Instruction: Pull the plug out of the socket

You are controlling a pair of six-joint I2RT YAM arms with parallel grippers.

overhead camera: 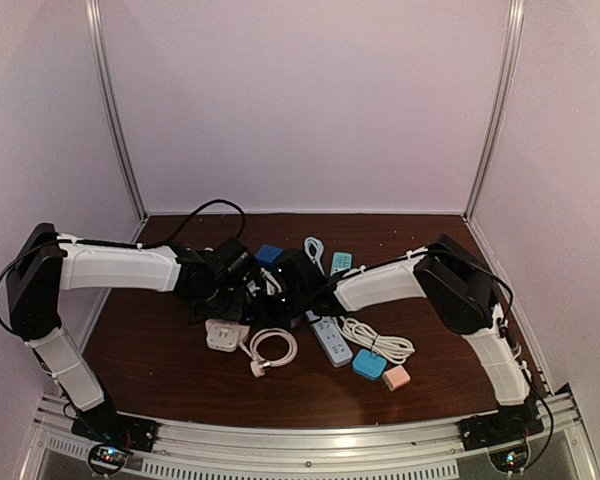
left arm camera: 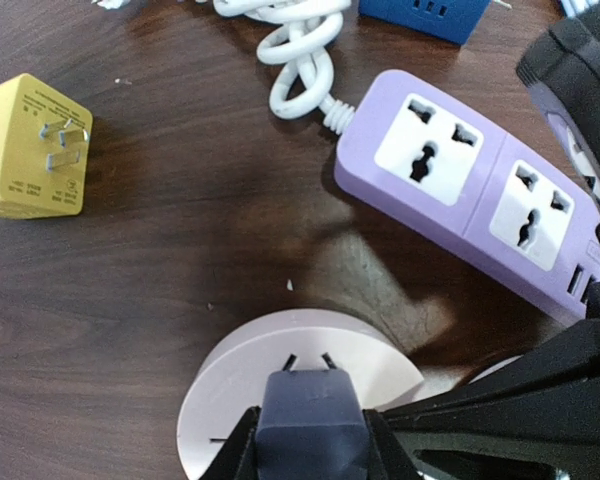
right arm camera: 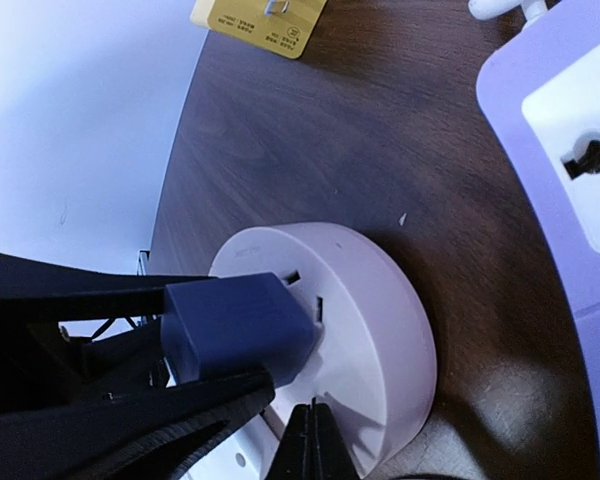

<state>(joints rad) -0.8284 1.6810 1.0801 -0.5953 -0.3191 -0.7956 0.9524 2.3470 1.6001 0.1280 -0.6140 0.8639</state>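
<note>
I should lift my left gripper off the socket (left arm camera: 230, 375), go left in the top view, then lower to release the plug where the tabletop is bare.
A dark blue plug (left arm camera: 310, 420) is clamped between my left gripper's (left arm camera: 310, 432) black fingers, its front end at the face of a round white socket (left arm camera: 230, 375). Two angled slots show just beyond the plug; its prongs are hidden. In the right wrist view the plug (right arm camera: 235, 325) sits against the socket's (right arm camera: 370, 320) face with a shadow under it. My right gripper (right arm camera: 313, 435) is shut, its tips touching the socket's near rim. In the top view both grippers meet at mid-table, the left (overhead camera: 242, 290) and the right (overhead camera: 292, 285).
A purple power strip (left arm camera: 460, 200) with a white cable (left arm camera: 300, 50) lies just beyond the socket, a yellow adapter (left arm camera: 35, 150) to the left. In front lie a white adapter (overhead camera: 223, 335), a coiled cable (overhead camera: 272, 348), a white strip (overhead camera: 330, 340), and blue (overhead camera: 369, 364) and pink (overhead camera: 396, 377) cubes.
</note>
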